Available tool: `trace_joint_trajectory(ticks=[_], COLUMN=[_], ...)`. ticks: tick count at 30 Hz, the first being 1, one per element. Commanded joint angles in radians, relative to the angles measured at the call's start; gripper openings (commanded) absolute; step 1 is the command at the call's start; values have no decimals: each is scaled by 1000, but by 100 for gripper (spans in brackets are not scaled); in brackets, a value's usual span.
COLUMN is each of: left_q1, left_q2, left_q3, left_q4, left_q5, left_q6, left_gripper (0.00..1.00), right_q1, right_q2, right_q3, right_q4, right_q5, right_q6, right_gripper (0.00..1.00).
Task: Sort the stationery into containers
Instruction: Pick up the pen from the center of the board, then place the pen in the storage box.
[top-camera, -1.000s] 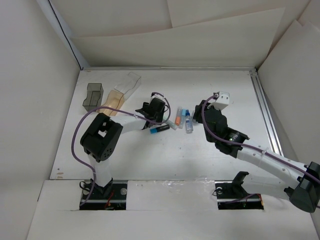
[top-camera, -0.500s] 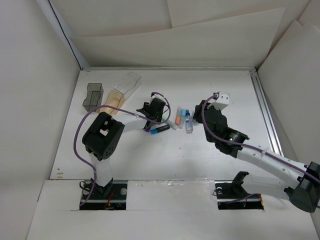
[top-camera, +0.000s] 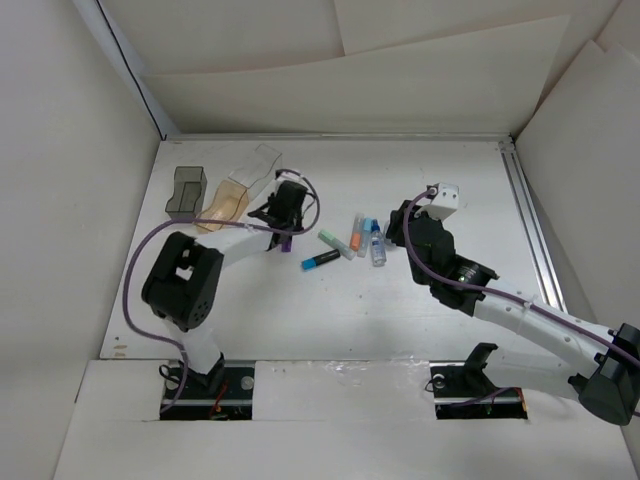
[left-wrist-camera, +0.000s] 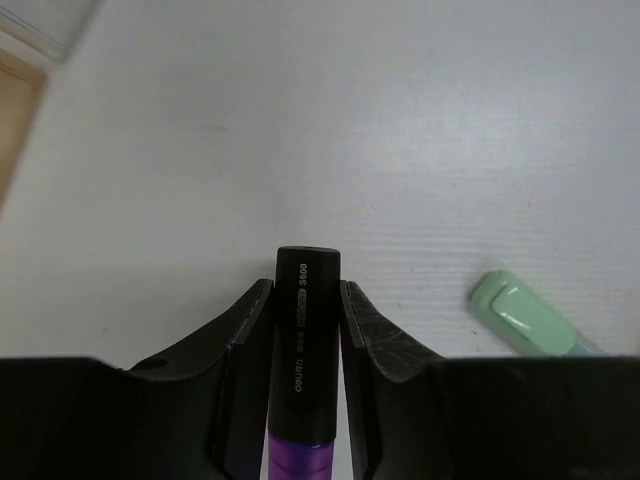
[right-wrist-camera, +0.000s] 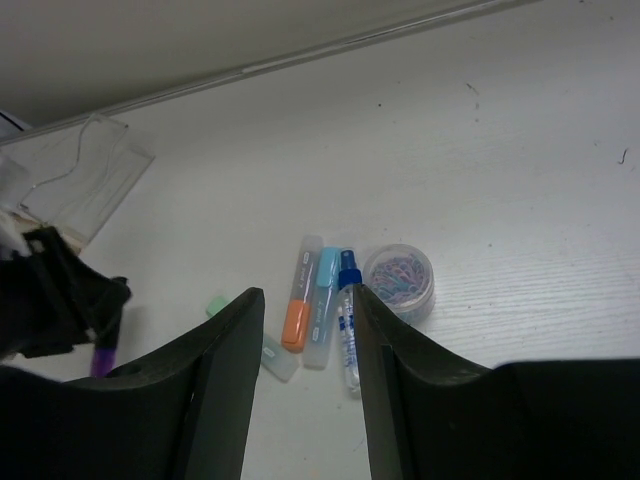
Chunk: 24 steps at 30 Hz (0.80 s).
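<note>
Next, my left gripper will move past the amber bin and release the purple marker into the smoky grey bin, since that lies to its left in the top view.
My left gripper is shut on a purple marker with a black cap and holds it just right of the amber-orange bin. The smoky grey bin and the clear bin stand beside the amber one. On the table lie a green marker, an orange marker, a light blue marker, a blue and black marker and the blue-capped bottle. My right gripper is open and empty, hovering above the orange marker and the bottle.
A small round clear tub of coloured clips stands right of the bottle. The green marker's cap lies close to my left fingers. White walls enclose the table on three sides, with a metal rail along the right.
My left gripper has moved left and back with the purple marker, from beside the blue and black marker to near the amber bin. The right arm has not moved.
</note>
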<state>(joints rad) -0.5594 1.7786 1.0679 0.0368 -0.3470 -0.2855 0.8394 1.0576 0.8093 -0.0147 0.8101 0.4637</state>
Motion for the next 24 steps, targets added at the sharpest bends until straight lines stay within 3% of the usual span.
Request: trace_joint_trajectory(ticks=[1, 10, 15, 19, 24], left_q1=[85, 300, 496, 567, 651], left_q2=[-201, -349, -253, -157, -90], left_q3=[-6, 70, 193, 271, 299], left_q4=[58, 44, 34, 9, 73], left_q5=[40, 106, 213, 117, 169], left_q6=[-79, -178, -204, -100, -12], left_gripper=[15, 16, 16, 16, 20], right_q1=[9, 9, 9, 9, 9], right_q2=[-10, -10, -19, -19, -19], right_q3=[11, 11, 11, 11, 11], right_q4=[30, 30, 30, 30, 30], right_q5=[-5, -15, -25, -34, -43], right_q6=[-8, -8, -8, -8, -8], right_gripper=[47, 47, 47, 47, 47])
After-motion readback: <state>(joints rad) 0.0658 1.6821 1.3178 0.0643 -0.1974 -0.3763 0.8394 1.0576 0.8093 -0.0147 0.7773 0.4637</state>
